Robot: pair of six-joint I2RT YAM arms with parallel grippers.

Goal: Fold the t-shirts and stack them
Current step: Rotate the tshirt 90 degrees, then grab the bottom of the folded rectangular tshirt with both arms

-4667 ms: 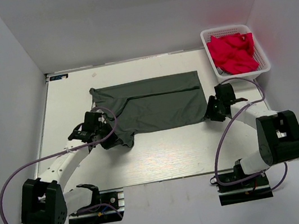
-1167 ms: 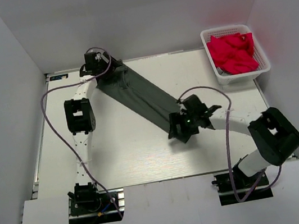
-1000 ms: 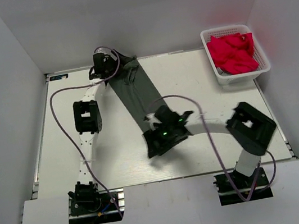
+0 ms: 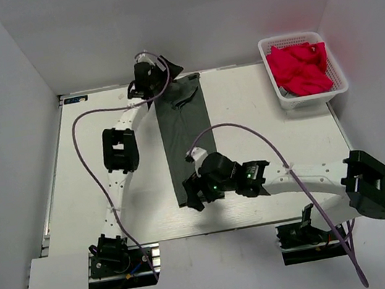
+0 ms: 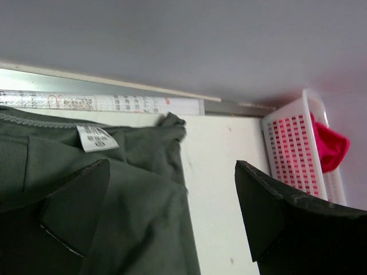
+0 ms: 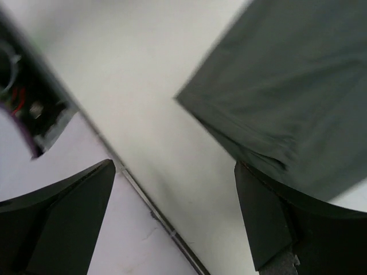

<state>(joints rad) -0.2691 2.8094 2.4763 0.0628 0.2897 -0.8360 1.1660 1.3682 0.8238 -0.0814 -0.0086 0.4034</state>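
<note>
Next, my left gripper needs to move back and down to the t-shirt's near corner farther from the basket, as the t-shirt lies long.
A dark charcoal-grey t-shirt (image 4: 185, 134) lies on the table as a long narrow strip running from the far edge toward the near side. My left gripper (image 4: 166, 69) hovers open over its far end. In the left wrist view the collar with its pale neck label (image 5: 97, 138) lies below the left gripper (image 5: 172, 166). My right gripper (image 4: 194, 195) stands open at the strip's near end. In the right wrist view the shirt's corner (image 6: 275, 86) lies just beyond the right gripper (image 6: 175, 166), with bare table between the fingers. Red-pink t-shirts (image 4: 300, 69) are heaped in the basket.
The white mesh basket (image 4: 310, 100) stands at the far right corner of the table (image 4: 264, 133) and shows in the left wrist view as well (image 5: 289, 149). White walls close in the back and sides. The table's near edge (image 6: 155, 215) runs through the right wrist view.
The grey shirt has swung from a diagonal to nearly straight, near to far. My right gripper moved left and nearer with its end; my left gripper shifted right along the far edge.
</note>
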